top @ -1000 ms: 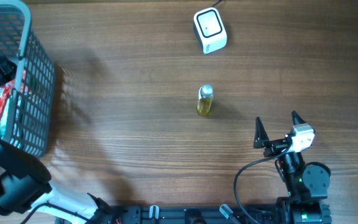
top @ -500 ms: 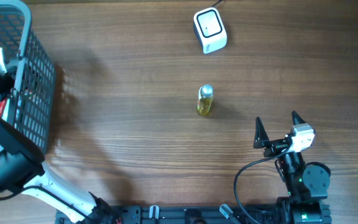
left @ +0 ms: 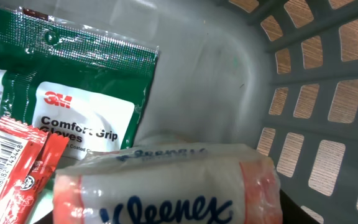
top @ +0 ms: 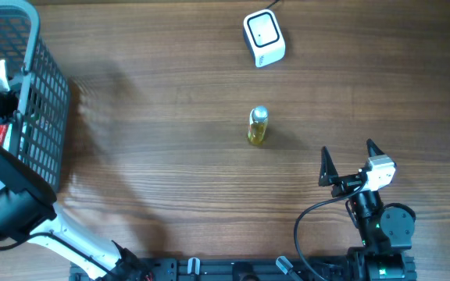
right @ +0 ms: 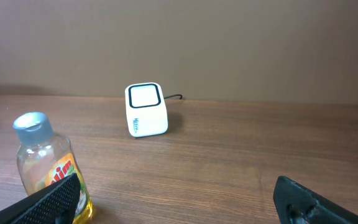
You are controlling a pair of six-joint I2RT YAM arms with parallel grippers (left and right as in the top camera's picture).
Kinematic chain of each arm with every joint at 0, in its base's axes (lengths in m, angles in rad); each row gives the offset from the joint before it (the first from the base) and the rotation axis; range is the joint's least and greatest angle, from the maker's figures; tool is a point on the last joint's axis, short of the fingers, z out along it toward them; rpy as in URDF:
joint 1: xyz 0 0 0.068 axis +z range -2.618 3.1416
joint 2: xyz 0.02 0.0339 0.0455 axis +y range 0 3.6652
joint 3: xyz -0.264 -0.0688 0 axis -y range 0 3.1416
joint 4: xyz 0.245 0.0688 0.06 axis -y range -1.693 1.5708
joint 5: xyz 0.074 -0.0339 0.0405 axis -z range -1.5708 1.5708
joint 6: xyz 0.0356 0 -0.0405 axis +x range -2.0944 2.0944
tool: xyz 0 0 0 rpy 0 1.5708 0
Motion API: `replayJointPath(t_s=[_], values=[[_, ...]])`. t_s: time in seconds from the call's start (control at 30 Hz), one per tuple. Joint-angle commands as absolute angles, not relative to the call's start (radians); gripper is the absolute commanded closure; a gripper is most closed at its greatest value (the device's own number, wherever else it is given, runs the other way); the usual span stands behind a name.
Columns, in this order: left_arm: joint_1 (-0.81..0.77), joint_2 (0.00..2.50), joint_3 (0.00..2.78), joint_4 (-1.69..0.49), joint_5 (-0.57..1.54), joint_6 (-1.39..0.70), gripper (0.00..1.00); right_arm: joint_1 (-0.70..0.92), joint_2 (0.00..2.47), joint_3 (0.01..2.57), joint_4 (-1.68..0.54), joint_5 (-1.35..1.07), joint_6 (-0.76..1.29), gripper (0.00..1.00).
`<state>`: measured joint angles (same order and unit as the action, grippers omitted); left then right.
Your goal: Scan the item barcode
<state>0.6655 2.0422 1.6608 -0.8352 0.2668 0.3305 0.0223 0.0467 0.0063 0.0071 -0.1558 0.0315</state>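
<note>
Bare tabletop beside the dish-soap bottle lies right of my left gripper in the overhead view, beyond the basket's side, so next it should rise, cross, lower and release.
In the left wrist view a white Kleenex tissue pack with orange ends fills the space between my left gripper's fingers, which press on both ends. This is inside the grey basket at the table's left edge. The white barcode scanner stands at the back centre, its window facing up, and shows in the right wrist view too, as the scanner. My right gripper rests open at the front right with nothing between its fingers.
A small yellow dish-soap bottle stands mid-table, just left of my right gripper. In the basket, a green 3M gloves packet and a red sachet lie beside the tissues. The basket wall is close on the right.
My left arm dropped deeper into the basket a second ago and has since held still. The right arm, bottle and scanner have not moved.
</note>
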Motion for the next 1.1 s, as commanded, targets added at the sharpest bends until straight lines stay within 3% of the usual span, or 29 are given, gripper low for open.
replayJointPath(t_s=[0.0,0.23,0.47,0.83,1.07], values=[[0.664,1.937,1.726,-0.83,0.253,0.312,0.53,0.017,0.044,0.005,0.01,-0.154,0.028,0.0],[0.664,1.626,1.775,-0.71,0.253,0.245,0.51,0.017,0.044,0.005,0.01,-0.154,0.028,0.0],[0.624,1.372,1.775,-0.78,0.314,-0.026,0.58,0.017,0.044,0.005,0.01,-0.154,0.028,0.0],[0.09,1.386,1.725,-1.043,0.253,-0.039,0.59,0.017,0.044,0.005,0.01,-0.154,0.028,0.0],[-0.252,1.572,1.551,-1.001,0.132,-0.11,0.59,0.017,0.044,0.005,0.01,-0.154,0.028,0.0]])
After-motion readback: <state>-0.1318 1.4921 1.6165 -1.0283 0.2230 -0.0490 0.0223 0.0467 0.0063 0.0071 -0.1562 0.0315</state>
